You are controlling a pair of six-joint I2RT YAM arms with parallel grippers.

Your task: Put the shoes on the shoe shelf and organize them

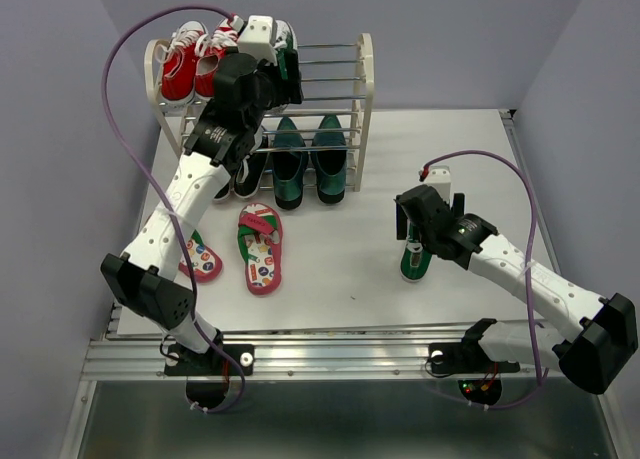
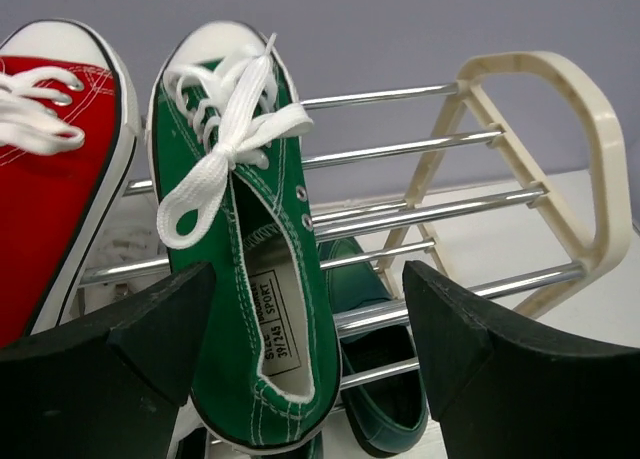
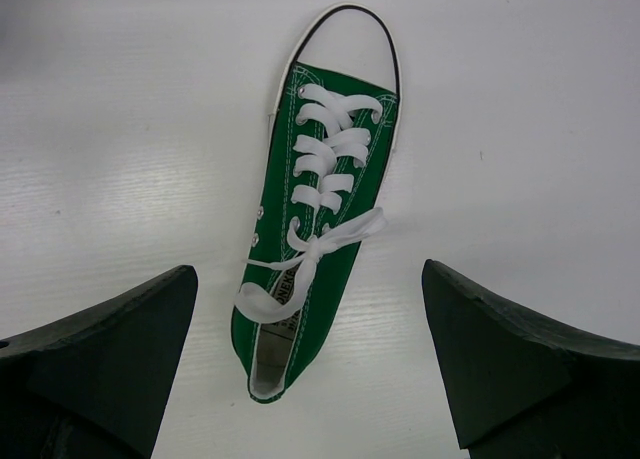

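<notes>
The robot needs to lower its right gripper next and pull it back onto the heel of the green sneaker [image 1: 414, 271] [image 3: 268, 372] on the table, because that narrow end of the sneaker fits between the gripper's open fingers.
One green canvas sneaker [image 2: 240, 269] lies on the top rods of the shoe shelf [image 2: 590, 149], beside a red sneaker [image 2: 50, 179]. My left gripper [image 2: 308, 274] is open with its fingers on either side of the sneaker's heel; in the top view it [image 1: 283, 74] is at the shelf's top tier [image 1: 340, 54]. The other green sneaker [image 3: 320, 209] lies on the table, and my right gripper [image 3: 308, 274] is open above it, also seen from the top [image 1: 428, 224]. Two dark green loafers [image 1: 308, 164] stand on the bottom tier. Two flip-flops [image 1: 260, 247] lie on the table.
Red sneakers [image 1: 185, 64] fill the top tier's left end. A dark and white shoe [image 1: 245, 174] sits on the low tier, partly hidden under my left arm. The second flip-flop [image 1: 203, 261] lies by the left arm. Purple walls enclose the table [image 1: 330, 279].
</notes>
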